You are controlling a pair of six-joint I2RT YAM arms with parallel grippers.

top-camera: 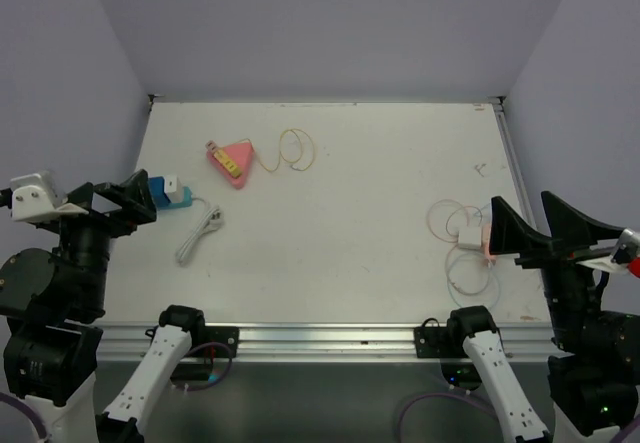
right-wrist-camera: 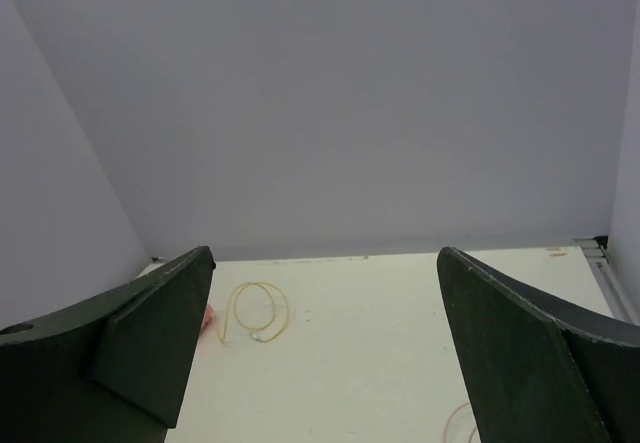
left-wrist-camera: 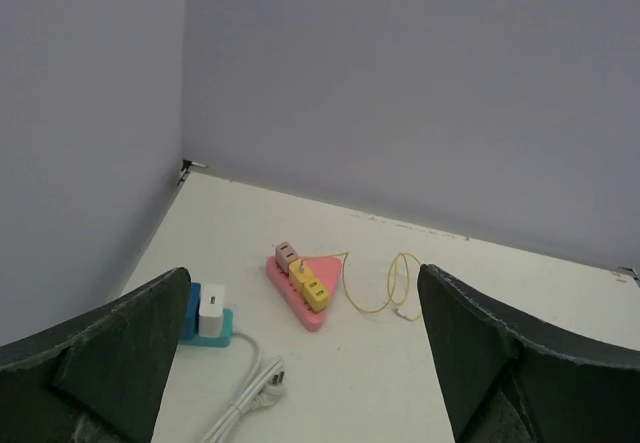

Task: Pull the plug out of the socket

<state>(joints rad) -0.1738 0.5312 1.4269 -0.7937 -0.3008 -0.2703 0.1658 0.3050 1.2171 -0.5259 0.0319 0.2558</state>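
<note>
Next, my left gripper moves down to the right in the top view onto the white cord's far end [top-camera: 212, 219] [left-wrist-camera: 269, 388], as the cord lies below it there.
A pink triangular socket [top-camera: 238, 153] lies at the table's far left, with yellow plugs [top-camera: 226, 162] and a yellow cable [top-camera: 295, 150] running from it. In the left wrist view the yellow plugs [left-wrist-camera: 312, 289] sit pushed into that pink socket [left-wrist-camera: 327, 266]. A teal socket [top-camera: 181, 199] holding a white plug [top-camera: 171, 183] lies nearer, close to my left gripper [top-camera: 128, 199], which is open and empty. At the right, a white plug [top-camera: 470, 238] sits against a pink block [top-camera: 487, 244] just ahead of my open, empty right gripper [top-camera: 540, 225].
A white cord with a plug end [top-camera: 198, 231] trails from the teal socket. Thin pink cable loops [top-camera: 455, 218] surround the white plug on the right. Walls enclose the table at the back and both sides. A metal rail [top-camera: 320, 338] runs along the near edge.
</note>
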